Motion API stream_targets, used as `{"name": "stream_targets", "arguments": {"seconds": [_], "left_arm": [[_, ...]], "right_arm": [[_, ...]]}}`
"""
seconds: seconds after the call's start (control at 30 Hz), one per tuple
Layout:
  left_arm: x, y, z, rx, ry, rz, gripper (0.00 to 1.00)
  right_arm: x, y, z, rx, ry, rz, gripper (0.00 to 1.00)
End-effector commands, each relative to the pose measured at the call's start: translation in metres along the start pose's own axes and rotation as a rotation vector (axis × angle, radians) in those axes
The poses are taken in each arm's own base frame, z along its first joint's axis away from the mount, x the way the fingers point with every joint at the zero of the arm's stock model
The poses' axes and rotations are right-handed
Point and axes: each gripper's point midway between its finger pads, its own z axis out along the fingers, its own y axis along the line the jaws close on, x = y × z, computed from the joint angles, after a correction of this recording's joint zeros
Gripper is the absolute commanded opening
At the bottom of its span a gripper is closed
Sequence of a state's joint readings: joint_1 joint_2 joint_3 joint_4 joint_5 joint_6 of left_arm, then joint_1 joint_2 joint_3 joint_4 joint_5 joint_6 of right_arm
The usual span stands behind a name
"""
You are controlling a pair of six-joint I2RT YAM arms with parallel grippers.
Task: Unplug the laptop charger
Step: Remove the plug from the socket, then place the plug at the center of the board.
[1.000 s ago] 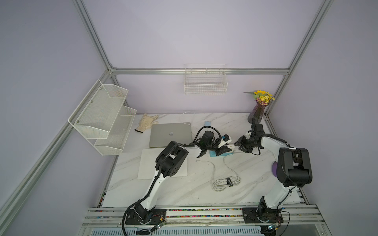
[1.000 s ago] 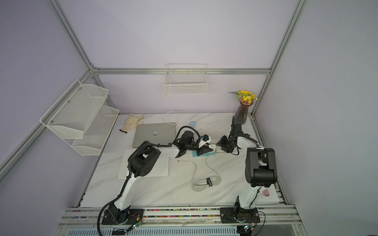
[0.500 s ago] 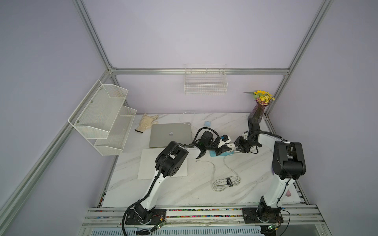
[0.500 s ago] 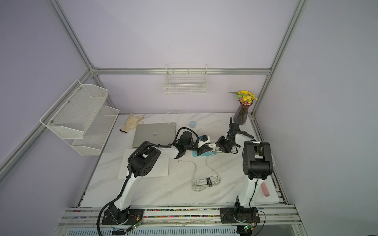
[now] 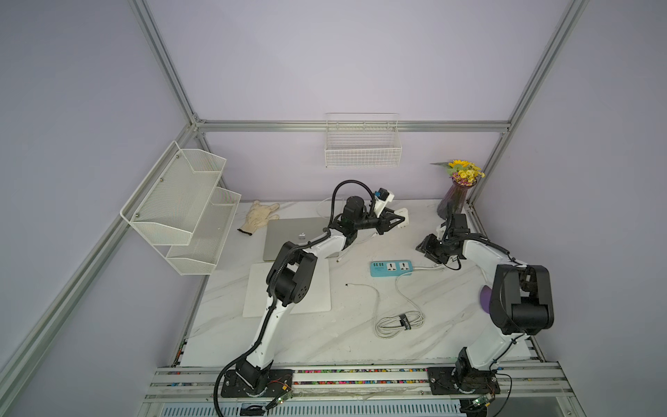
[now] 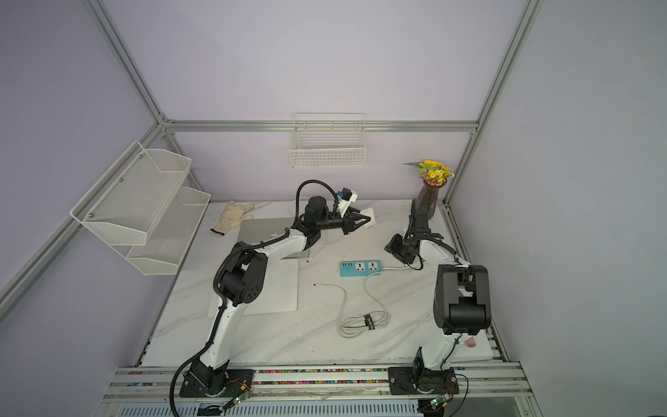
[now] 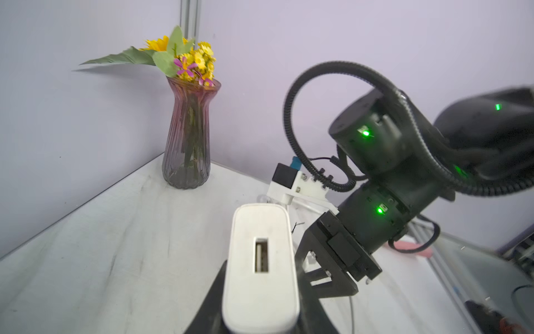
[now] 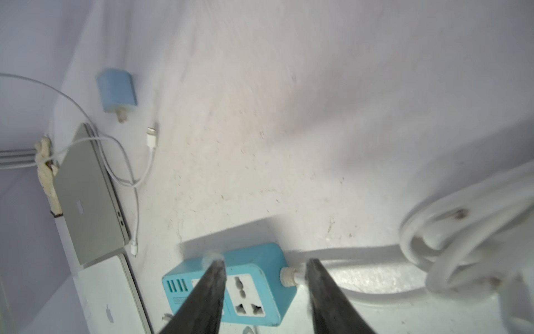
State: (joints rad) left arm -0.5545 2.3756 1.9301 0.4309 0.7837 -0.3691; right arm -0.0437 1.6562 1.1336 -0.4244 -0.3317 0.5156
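The bare tabletop just beyond the power strip (image 5: pixel 391 268) is clear, so I will next lower my left gripper there, tilting it downward, and let go of the white charger.
My left gripper (image 5: pixel 398 219) (image 6: pixel 366 219) is shut on the white charger (image 5: pixel 403 216) (image 6: pixel 369 216) and holds it in the air above the back of the table. In the left wrist view the charger (image 7: pixel 261 231) sits between the jaws of that gripper (image 7: pixel 260 303), its port empty. The blue power strip (image 5: pixel 391 268) (image 6: pixel 361 268) lies flat with both sockets empty. My right gripper (image 5: pixel 423 250) (image 8: pixel 264 261) hangs open just above the cord end of the power strip (image 8: pixel 248 292), holding nothing.
A closed grey laptop (image 5: pixel 292 234) and a white one (image 5: pixel 317 289) lie left of the strip. A coiled white cable (image 5: pixel 399 321) is in front. A vase of flowers (image 5: pixel 453 200) stands at the back right, a glove (image 5: pixel 260 216) at the back left. A small blue adapter (image 8: pixel 117 89) lies near the wall.
My left gripper has risen from the power strip and moved back with the white charger, which has left its socket. The right gripper stays by the strip's cord end.
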Motion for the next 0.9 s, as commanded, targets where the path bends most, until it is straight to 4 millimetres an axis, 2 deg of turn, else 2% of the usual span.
{"name": "stream_targets", "arguments": {"seconds": [0.0,0.17,0.3,0.43,0.63,0.73,0.8,0.83,0.87], "left_arm": [[0.045,0.025,-0.002,0.011,0.108,-0.404,0.00],[0.073,0.041,-0.002,-0.144,0.233,-0.489,0.00],[0.100,0.049,0.000,-0.178,0.340,-0.587,0.00],[0.118,0.054,0.003,-0.196,0.372,-0.620,0.00],[0.142,0.059,0.009,-0.235,0.426,-0.620,0.05],[0.152,0.060,0.010,-0.248,0.439,-0.631,0.15],[0.151,0.059,0.011,-0.247,0.439,-0.619,0.17],[0.150,0.059,0.011,-0.247,0.436,-0.611,0.23],[0.147,0.058,0.012,-0.242,0.430,-0.601,0.32]], "right_arm": [[-0.048,0.031,-0.046,-0.075,-0.293,-0.096,0.52],[-0.058,0.062,-0.107,-0.215,-0.559,-0.242,0.57],[-0.057,0.068,-0.129,-0.248,-0.650,-0.282,0.57],[-0.054,0.069,-0.128,-0.273,-0.648,-0.270,0.57],[-0.052,0.065,-0.109,-0.271,-0.587,-0.236,0.57],[-0.053,0.063,-0.105,-0.268,-0.580,-0.227,0.56],[-0.053,0.063,-0.100,-0.270,-0.570,-0.227,0.56],[-0.053,0.063,-0.099,-0.270,-0.567,-0.224,0.57],[-0.053,0.062,-0.097,-0.269,-0.564,-0.221,0.56]]}}
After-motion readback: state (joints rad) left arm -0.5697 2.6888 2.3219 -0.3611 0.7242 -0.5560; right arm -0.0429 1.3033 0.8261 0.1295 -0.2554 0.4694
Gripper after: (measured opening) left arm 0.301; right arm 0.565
